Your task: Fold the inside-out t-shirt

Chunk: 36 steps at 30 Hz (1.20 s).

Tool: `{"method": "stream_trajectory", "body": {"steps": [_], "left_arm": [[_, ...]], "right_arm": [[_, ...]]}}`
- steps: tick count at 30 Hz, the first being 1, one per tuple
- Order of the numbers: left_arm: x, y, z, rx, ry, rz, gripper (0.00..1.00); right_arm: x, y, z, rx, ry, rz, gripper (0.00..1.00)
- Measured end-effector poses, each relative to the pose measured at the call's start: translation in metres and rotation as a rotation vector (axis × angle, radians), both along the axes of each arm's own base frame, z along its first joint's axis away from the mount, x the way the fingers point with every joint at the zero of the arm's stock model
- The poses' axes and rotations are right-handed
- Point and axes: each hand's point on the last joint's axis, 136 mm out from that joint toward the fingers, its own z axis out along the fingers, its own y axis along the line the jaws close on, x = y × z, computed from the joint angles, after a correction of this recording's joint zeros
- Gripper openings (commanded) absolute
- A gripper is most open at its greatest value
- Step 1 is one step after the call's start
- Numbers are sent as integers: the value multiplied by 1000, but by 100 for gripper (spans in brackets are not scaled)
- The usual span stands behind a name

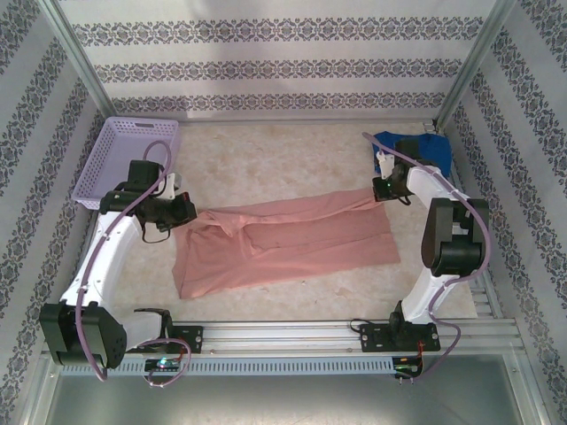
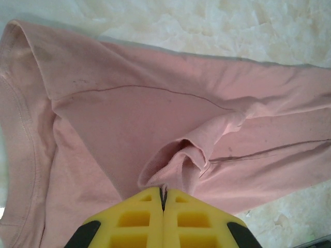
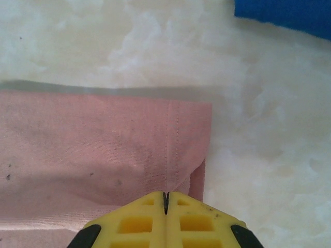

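Observation:
The still-raised hemmed edge of the shirt will next go gently down and back onto the shirt's flat layer, where my right gripper will release it, since that layer lies below and back of the gripper.
The salmon-pink inside-out t-shirt (image 1: 283, 239) lies stretched across the middle of the table, seams showing. My left gripper (image 1: 189, 211) is at its left end, shut on a bunched fold of a sleeve (image 2: 178, 160), which rises into the yellow jaws (image 2: 163, 199). Over at the shirt's far right corner, my right gripper (image 1: 383, 188) is shut on the hemmed edge (image 3: 178, 155); the cloth runs up between its yellow fingers (image 3: 166, 199). The shirt (image 3: 93, 150) lies slack on the table between the two grips.
A lilac basket (image 1: 131, 159) stands at the back left, just behind the left arm. A bright blue t-shirt (image 1: 425, 150) lies crumpled at the back right, close behind the right gripper, and its edge (image 3: 289, 13) shows in the right wrist view. Patterned walls enclose three sides.

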Motion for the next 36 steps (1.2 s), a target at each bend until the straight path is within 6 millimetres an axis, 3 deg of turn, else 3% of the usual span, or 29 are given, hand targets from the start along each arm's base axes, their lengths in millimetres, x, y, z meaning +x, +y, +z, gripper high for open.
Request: {"method": "stream_trajectory", "body": {"steps": [6, 30, 34, 36], "left_arm": [[-7, -1, -12, -3, 34, -2, 0], [-12, -1, -7, -6, 22, -3, 0], [-21, -1, -21, -7, 62, -3, 0], [-27, -1, -32, -7, 94, -3, 0]], "right_arm": [[-2, -2, -1, -41, 9, 1, 8], [-18, -6, -12, -129, 77, 11, 9], [-21, -9, -14, -160, 88, 9, 12], [-24, -10, -15, -181, 98, 10, 19]]}}
